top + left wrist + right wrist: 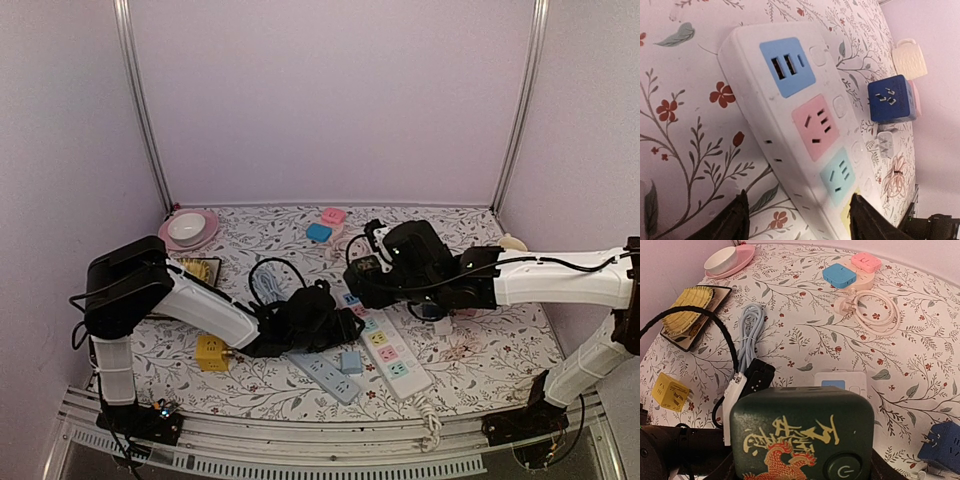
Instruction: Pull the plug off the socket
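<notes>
Next, my right gripper swings across and down to release, since clear tabletop beyond the navy adapter lies below it and to its right in the top view.
A white power strip (388, 350) with blue, pink, teal and yellow sockets lies at centre front. In the left wrist view the strip (805, 115) shows only empty sockets. My left gripper (328, 318) is open, and its dark fingertips (735, 220) are low, one over the cloth beside the strip and the other over the yellow socket. My right gripper (366, 272) is shut on a dark green cube plug (802, 437) with a gold and red dragon print. It holds the plug over the strip's far end (842, 382).
A navy cube adapter (890, 100) lies right of the strip. A yellow cube (212, 352) and a second, pale blue strip (325, 375) lie at the front. A pink plate with a bowl (190, 228), a yellow woven mat (198, 270) and blue and pink adapters (325, 225) lie further back.
</notes>
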### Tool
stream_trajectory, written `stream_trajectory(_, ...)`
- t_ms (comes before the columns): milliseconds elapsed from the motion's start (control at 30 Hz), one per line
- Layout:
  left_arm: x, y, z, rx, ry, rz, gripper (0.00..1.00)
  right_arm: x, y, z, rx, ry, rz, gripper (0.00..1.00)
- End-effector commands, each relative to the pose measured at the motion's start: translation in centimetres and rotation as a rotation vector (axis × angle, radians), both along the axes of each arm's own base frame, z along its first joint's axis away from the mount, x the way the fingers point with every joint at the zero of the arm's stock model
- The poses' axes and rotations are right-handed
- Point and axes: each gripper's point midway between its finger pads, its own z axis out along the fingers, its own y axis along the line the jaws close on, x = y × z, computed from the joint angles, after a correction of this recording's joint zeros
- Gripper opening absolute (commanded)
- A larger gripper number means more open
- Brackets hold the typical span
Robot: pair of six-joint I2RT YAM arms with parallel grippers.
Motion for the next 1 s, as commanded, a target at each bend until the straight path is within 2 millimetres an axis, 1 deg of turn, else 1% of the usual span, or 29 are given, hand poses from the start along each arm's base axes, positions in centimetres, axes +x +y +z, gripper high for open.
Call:
stream_trajectory(0,-0.8,2.0,-2.1,0.137,0.002,-0.026,0.70,1.1,-1.3,0.4,0.005,-0.005,-0.047,0.34)
stream_trajectory(67,-0.8,1.4,0.3,0.113,-0.044,-0.039,0.70,1.9,-2.1,0.3,0.022,0.012,-0.064,0.34)
stream_trajectory(167,-0.7,1.0,2.7,0.129,-0.114,-0.056,0.70,3.4,-3.8,0.4,0.053,0.037,-0.096,0.34)
stream_trajectory(233,-0.5,1.1,4.1,0.143,-0.152,-0.057,0.70,4.6,-4.9,0.2,0.077,0.059,-0.108,0.34)
stream_trajectory(333,0.1,2.2,6.0,0.157,-0.197,-0.045,0.70,6.4,-6.7,-0.1,0.116,0.083,-0.131,0.34)
stream_trajectory(433,1.0,3.8,7.2,0.162,-0.225,-0.036,0.71,8.0,-8.4,-0.7,0.139,0.084,-0.156,0.35)
stream_trajectory(533,1.8,5.3,7.4,0.188,-0.246,-0.027,0.71,9.8,-10.5,-1.9,0.155,0.093,-0.189,0.36)
stream_trajectory(667,3.7,7.1,6.6,0.223,-0.231,-0.021,0.71,11.9,-12.7,-3.3,0.203,0.130,-0.216,0.37)
stream_trajectory(800,7.0,8.8,6.6,0.258,-0.234,-0.008,0.71,13.9,-14.7,-4.1,0.257,0.152,-0.233,0.39)
stream_trajectory(833,7.7,9.2,6.7,0.268,-0.237,-0.006,0.71,14.3,-15.2,-4.6,0.267,0.166,-0.238,0.39)
stream_trajectory(900,9.5,10.0,7.0,0.277,-0.237,0.003,0.71,15.1,-16.0,-5.4,0.291,0.187,-0.247,0.44)
stream_trajectory(967,11.4,10.7,6.8,0.299,-0.225,0.008,0.71,15.8,-16.6,-6.2,0.302,0.211,-0.258,0.45)
